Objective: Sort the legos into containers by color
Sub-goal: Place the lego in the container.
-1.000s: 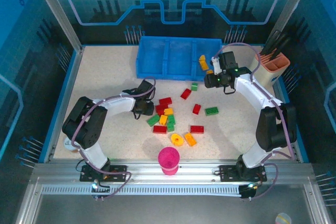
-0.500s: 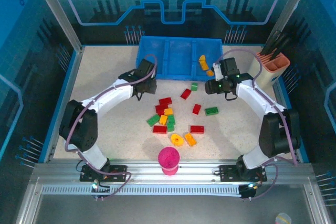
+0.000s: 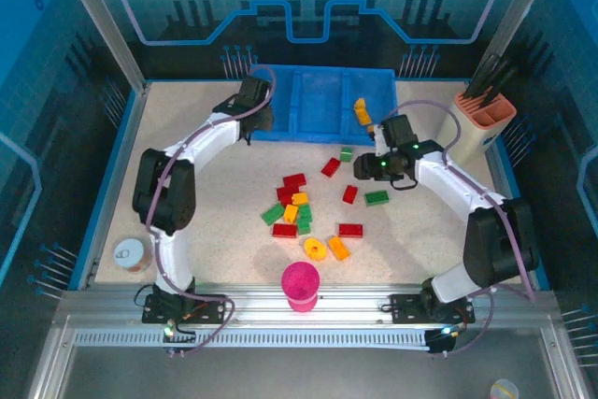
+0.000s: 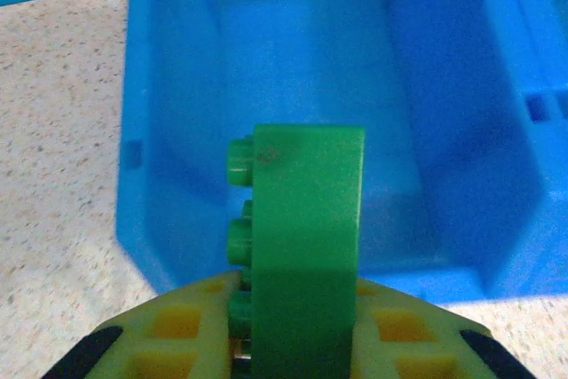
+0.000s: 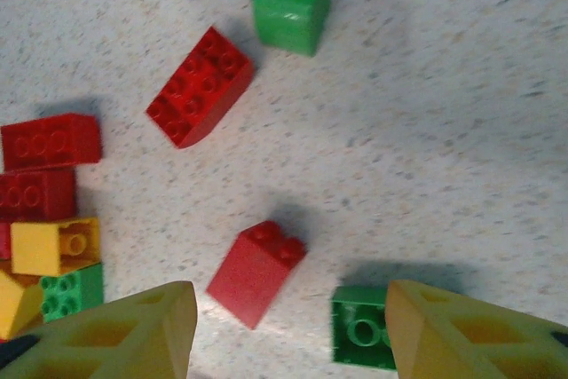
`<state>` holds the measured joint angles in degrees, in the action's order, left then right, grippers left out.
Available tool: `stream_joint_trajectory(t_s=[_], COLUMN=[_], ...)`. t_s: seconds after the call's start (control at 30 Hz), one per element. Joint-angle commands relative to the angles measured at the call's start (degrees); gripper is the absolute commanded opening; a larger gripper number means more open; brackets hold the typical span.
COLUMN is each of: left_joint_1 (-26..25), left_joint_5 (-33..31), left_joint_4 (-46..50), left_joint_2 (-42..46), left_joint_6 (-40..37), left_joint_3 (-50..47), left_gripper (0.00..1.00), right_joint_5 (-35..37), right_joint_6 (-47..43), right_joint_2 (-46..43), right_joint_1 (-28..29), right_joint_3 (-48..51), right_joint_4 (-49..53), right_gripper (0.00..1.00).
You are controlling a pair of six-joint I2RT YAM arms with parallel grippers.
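My left gripper will next bring the green lego down, away from my base into the tray's empty end section. Then it will release the lego.
My left gripper is shut on a green lego, held on edge over the left compartment of the blue tray of containers. In the top view that gripper sits at the tray's left end. Yellow legos lie in the right compartment. My right gripper is open low over the table, with a red lego and a green lego between its fingers. Red, green and yellow legos lie loose mid-table.
A magenta cup stands near the front edge. A beige-and-pink utensil holder is at the right. A small round roll lies at the left by my left arm's base. Metal frame posts rise at the back corners.
My left arm has swung from the lego pile up to the tray's left compartment, carrying the green lego. My right gripper has come down from the tray's right end over the loose legos.
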<state>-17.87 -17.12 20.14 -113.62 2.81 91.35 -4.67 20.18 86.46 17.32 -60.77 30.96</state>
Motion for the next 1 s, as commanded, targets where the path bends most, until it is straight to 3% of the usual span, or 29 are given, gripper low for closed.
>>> stream_joint_trajectory(t_s=[0.0, 0.2, 0.43, 0.67, 0.97], left_joint_1=[0.6, 2.2, 2.4, 2.1, 1.2], left_joint_5=[2.0, 3.8, 4.6, 6.6, 7.7], left_joint_4=[-1.8, -1.6, -2.2, -3.9, -3.7], left_joint_2=[-4.3, -11.0, -14.0, -12.1, -4.1], left_joint_6=[-1.3, -0.8, -0.6, -1.8, -3.3], left_joint_3=[5.1, 10.9, 13.0, 13.0, 11.4], left_gripper=[0.16, 0.18, 0.37, 0.52, 0.55], right_joint_5=[1.3, 4.8, 6.1, 6.1, 6.9], right_joint_6=[4.9, 8.1, 9.8, 10.6, 10.6], right_joint_2=[1.9, 6.5, 8.7, 9.1, 13.1], right_joint_1=[3.3, 7.1, 8.7, 8.8, 9.2], right_joint_3=[0.5, -0.9, -0.3, 1.1, -1.3], right_joint_4=[1.5, 4.9, 4.5, 3.3, 1.1], right_gripper=[0.60, 0.61, 0.66, 0.66, 0.62])
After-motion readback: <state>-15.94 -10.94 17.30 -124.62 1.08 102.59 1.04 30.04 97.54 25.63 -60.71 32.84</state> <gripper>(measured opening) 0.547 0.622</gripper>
